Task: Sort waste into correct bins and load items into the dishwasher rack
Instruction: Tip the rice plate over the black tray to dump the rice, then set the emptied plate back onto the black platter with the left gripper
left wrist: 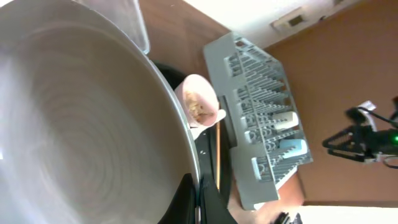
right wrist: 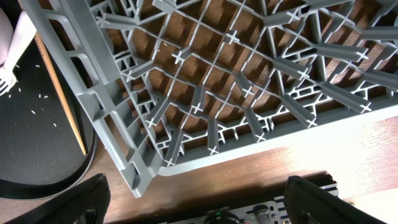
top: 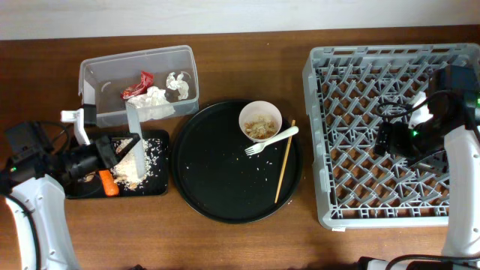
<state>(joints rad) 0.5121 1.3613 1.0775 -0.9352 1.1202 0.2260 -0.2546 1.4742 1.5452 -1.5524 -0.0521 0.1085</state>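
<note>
The round tray's bare middle point(top: 228, 176) is below, on the right in the overhead view, so I will move my left gripper to that side next and then down to let go of the plate-bowl.
My left gripper point(top: 112, 150) is shut on the rim of the wide white plate-bowl point(top: 136, 137) and holds it tilted on edge over the shallow black tray point(top: 154, 187). The plate-bowl fills the left wrist view point(left wrist: 81, 124), pinched at the left gripper point(left wrist: 198, 200). Beige rice crumbs point(top: 146, 161) and an orange carrot piece point(top: 109, 183) lie in the black tray. The clear tub point(top: 187, 60) holds the red wrapper point(top: 138, 85) and white napkins point(top: 178, 84). My right gripper point(right wrist: 205, 208) is open and empty above the dishwasher rack point(top: 322, 112), also seen overhead point(top: 388, 139).
The large round black tray point(top: 217, 180) holds a small white bowl point(top: 260, 121) with food scraps, a white fork point(top: 271, 140) and a wooden stick point(top: 285, 161). A white cup point(left wrist: 285, 120) and a pale blue cup point(left wrist: 292, 148) stand in the rack.
</note>
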